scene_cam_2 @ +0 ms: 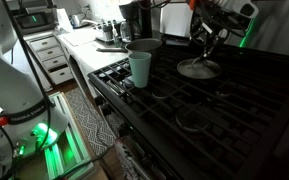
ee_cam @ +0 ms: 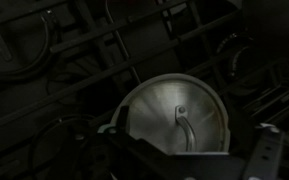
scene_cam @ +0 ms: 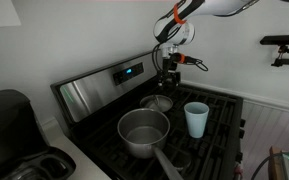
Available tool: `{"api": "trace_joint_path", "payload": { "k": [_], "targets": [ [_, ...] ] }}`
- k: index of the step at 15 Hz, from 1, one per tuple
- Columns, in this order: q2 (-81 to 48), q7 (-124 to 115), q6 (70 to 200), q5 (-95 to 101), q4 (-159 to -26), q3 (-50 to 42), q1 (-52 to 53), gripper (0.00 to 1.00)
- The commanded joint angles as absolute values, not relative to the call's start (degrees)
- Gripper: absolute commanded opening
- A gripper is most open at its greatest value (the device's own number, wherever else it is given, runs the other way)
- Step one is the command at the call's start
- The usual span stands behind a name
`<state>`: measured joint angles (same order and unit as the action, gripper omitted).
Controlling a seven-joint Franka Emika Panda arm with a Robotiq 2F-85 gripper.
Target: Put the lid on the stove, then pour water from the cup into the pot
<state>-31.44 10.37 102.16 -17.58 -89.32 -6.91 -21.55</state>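
Observation:
My gripper moves away from the lid, across toward the pale cup and onto the cup's open rim next. The lid already rests on the grates.
The lid lies flat on the stove's black grates behind the pot; it also shows in an exterior view. In the wrist view the lid lies right below me, knob up. My gripper hovers just above the lid, open and holding nothing; its fingers stand apart. The open steel pot has its long handle toward the front. The pale cup stands upright beside the pot and shows near the front in an exterior view, with the pot behind it.
The stove's raised back panel with a blue display is behind the gripper. A black appliance stands on the counter beside the stove. A counter with kitchen items and drawers lies beyond the cooktop.

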Motion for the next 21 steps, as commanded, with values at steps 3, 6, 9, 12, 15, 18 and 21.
{"api": "trace_joint_path", "payload": {
  "k": [3, 6, 9, 12, 15, 18, 21],
  "targets": [
    [-29.6, 10.6, 102.0, -17.2, -91.5, -7.4, -20.8, 1.00],
    [-25.7, 16.5, 101.0, -14.1, -95.5, -7.2, -20.2, 1.00],
    [-20.6, 22.4, 102.2, -7.9, -101.4, -7.7, -18.9, 1.00],
    [-15.3, 25.1, 102.9, -5.3, -107.9, -7.4, -18.4, 1.00],
    [-11.2, 26.7, 102.2, -5.3, -113.4, -7.6, -17.7, 1.00],
    [-8.9, 28.7, 100.2, -5.1, -117.4, -7.8, -17.0, 1.00],
    [-7.0, 30.6, 99.9, -4.9, -121.1, -8.1, -16.7, 1.00]
  ]
}}
